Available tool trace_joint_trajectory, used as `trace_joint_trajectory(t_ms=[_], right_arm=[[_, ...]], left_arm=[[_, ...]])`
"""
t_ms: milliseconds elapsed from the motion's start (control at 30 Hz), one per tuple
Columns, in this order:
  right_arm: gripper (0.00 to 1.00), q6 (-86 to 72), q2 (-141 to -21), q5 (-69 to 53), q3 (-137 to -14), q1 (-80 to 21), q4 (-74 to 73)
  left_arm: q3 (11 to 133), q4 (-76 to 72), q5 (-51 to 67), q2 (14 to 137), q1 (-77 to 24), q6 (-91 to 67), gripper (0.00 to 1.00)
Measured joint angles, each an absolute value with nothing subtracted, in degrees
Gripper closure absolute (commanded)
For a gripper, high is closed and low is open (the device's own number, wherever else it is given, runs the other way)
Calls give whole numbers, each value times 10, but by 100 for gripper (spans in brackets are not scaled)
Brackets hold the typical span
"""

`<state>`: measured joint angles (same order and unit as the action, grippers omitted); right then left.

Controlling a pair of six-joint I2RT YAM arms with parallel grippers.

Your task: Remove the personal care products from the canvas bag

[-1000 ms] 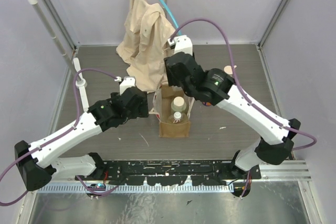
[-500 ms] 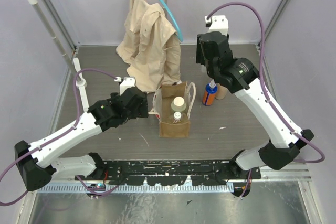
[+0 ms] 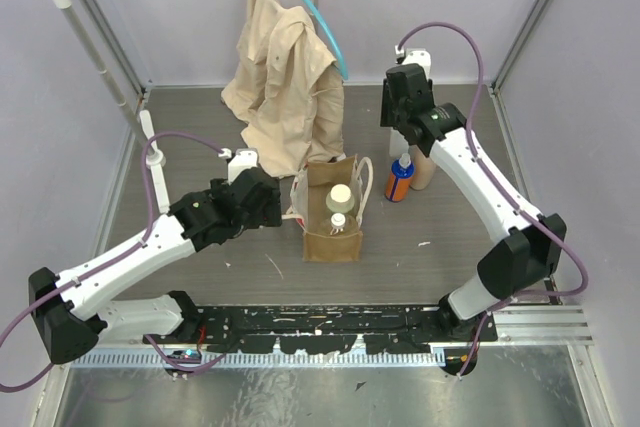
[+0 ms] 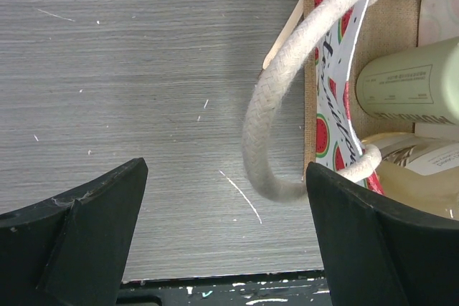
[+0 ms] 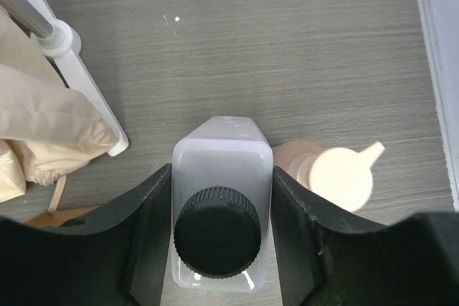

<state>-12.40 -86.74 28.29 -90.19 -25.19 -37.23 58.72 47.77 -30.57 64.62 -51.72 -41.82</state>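
Note:
Next, my right gripper lowers the raised white jug-shaped bottle and releases it upright, because bare tabletop beside the peach pump-top bottle lies below it.
The canvas bag [image 3: 331, 232] stands upright at mid-table. Inside it are the pale olive bottle with cream cap [image 3: 340, 197] and the small clear bottle with white cap [image 3: 338, 220]. The orange bottle with blue cap [image 3: 399, 179] and the peach pump-top bottle [image 3: 426, 169] stand to its right. My right gripper [image 3: 404, 137] is shut on the white jug-shaped bottle [image 5: 222, 166], which has a black cap, just left of the peach pump-top bottle [image 5: 343, 177]. My left gripper [image 4: 226, 177] is open, with the bag's cream loop handle [image 4: 262, 130] between its fingers, apart from them.
A large beige shirt [image 3: 285, 77] on a blue hanger hangs behind the bag. The rack's white post and foot [image 5: 75, 69] stand left of the right gripper. Walls close the table at the back and sides. A black rail [image 3: 330, 322] runs along the front.
My right arm has carried the white jug-shaped bottle from over the bag to the back right, beside the peach pump-top bottle. The left arm has not moved.

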Motion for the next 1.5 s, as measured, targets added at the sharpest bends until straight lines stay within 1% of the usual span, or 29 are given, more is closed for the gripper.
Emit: trace_joint_trajectory(t_ms=[567,600,700,867,900,967,1033,1067,1133,1233,1333,1500], right_arm=[[57,-152,-1007,238,-894,-225,-353],[56,-154,-1014,237,-894,-223,-353],[46,-157,-1030,232,-894,-221,-356],[45,-165,-1034,230,-898,-218,-354],[41,-166,-1036,230,-900,-218,-356],[32,-167,-1042,230,-908,-216,-359],[18,-168,-1050,230,-919,-216,-358],[14,-168,-1052,230,-926,-216,-356],[9,-166,-1051,230,-933,-216,-356],[6,-162,-1049,230,-941,-216,-349],[6,-156,-1033,230,-941,-216,-342],[6,-147,-939,230,-920,-229,-326]], left_arm=[[587,488,-304,646,-517,-432,1],[587,489,-304,644,-517,-432,1],[587,490,-303,640,-517,-432,1],[587,492,-303,637,-517,-432,1],[587,492,-303,637,-517,-432,1],[587,492,-302,637,-517,-432,1],[587,492,-300,637,-517,-432,1],[587,492,-300,637,-517,-432,1],[587,492,-298,637,-517,-432,1],[587,492,-294,637,-517,-433,1],[587,491,-291,637,-517,-434,1],[587,492,-290,637,-517,-434,1]])
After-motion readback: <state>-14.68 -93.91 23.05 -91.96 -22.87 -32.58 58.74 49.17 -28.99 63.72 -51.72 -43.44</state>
